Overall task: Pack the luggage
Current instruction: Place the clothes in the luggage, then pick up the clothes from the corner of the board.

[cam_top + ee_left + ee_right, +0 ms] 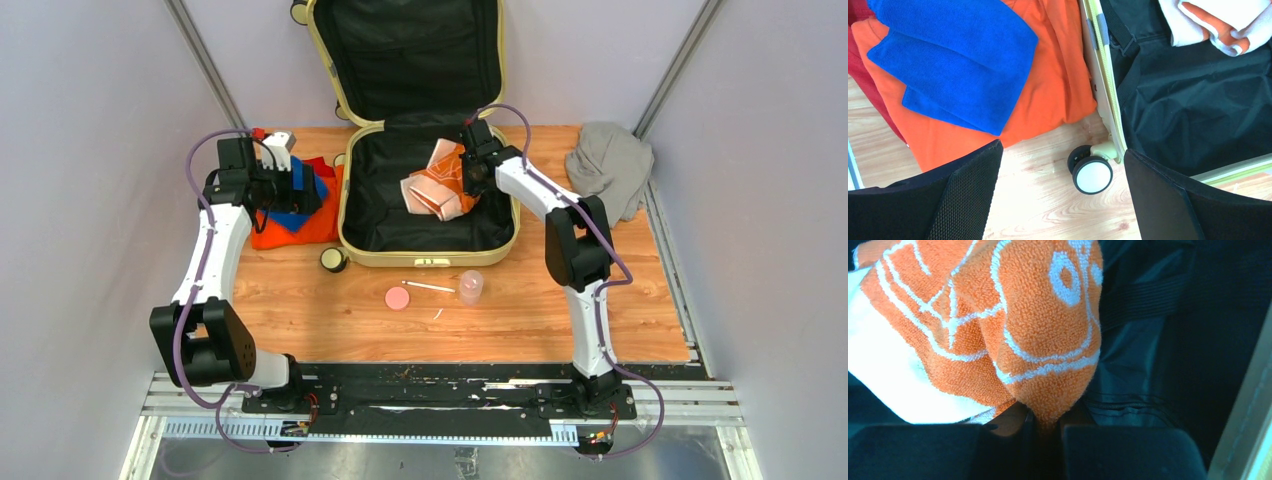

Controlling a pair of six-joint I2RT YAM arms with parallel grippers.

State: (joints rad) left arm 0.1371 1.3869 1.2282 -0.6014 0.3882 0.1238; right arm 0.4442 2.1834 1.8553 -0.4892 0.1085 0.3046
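My open left gripper moves down and outward onto the near fold of the blue towel next, since the towel's fold lies uncovered atop the orange garment [1048,75].
The pale yellow luggage [343,205] lies open on the wooden table, its lid propped against the back wall and its black lining [1173,340] showing. My right gripper [464,173] hovers over the right part of the lower shell, shut on an orange-and-white towel [438,182] that hangs from it [1038,315]. The pinch point [1048,427] holds a fold of that towel. My left gripper [305,190] stands open [1063,200] above the table beside the luggage's left rim [1103,90], over a blue towel [953,55] lying on an orange garment [1048,75].
A red cloth [863,60] lies under the orange pile. A grey garment [610,165] sits at the back right. In front of the luggage are a pink disc [397,297], a white stick [430,287] and a clear cup [470,287]. A luggage wheel [1092,174] sticks out.
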